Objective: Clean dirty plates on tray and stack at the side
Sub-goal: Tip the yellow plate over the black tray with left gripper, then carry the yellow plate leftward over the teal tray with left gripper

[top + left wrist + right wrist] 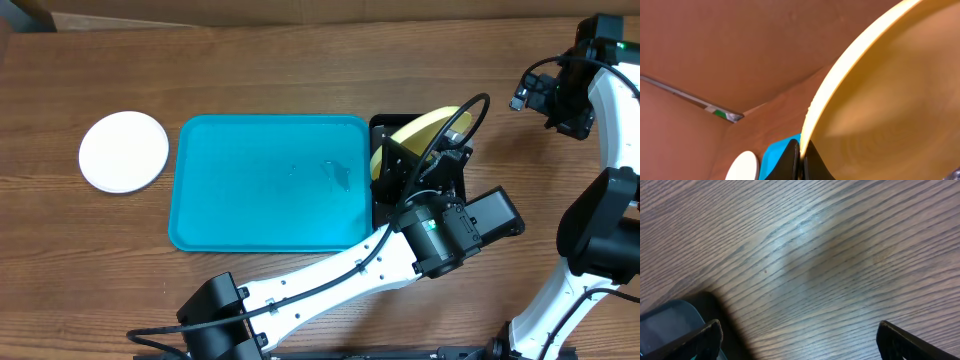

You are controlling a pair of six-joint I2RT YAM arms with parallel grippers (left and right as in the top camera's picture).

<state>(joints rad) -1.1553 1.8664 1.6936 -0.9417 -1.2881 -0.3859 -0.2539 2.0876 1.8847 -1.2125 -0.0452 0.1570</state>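
My left gripper needs to move past the turquoise tray [260, 185] next and go down to let go on top of the white plate [123, 151], which lies flat to the gripper's left in the overhead view.
My left gripper [392, 165] is shut on the rim of the pale yellow-green plate [428, 125] and holds it tilted on edge over the black tray [380, 125]. In the left wrist view the fingers [801, 159] pinch the plate's rim [880, 100]. The white plate [123, 151] lies flat on the table left of the turquoise tray [260, 185]; it also shows in the left wrist view [742, 168]. The tray holds no plates, only a few small specks [336, 176]. The light blue plate is out of view. My right gripper [548, 100] is open and empty over bare wood [800, 340].
The black tray sits against the turquoise tray's right edge, mostly hidden by my left arm [350, 270], which reaches in from the bottom. The right arm [600, 210] stands at the far right. A cardboard wall [740, 45] runs behind the table.
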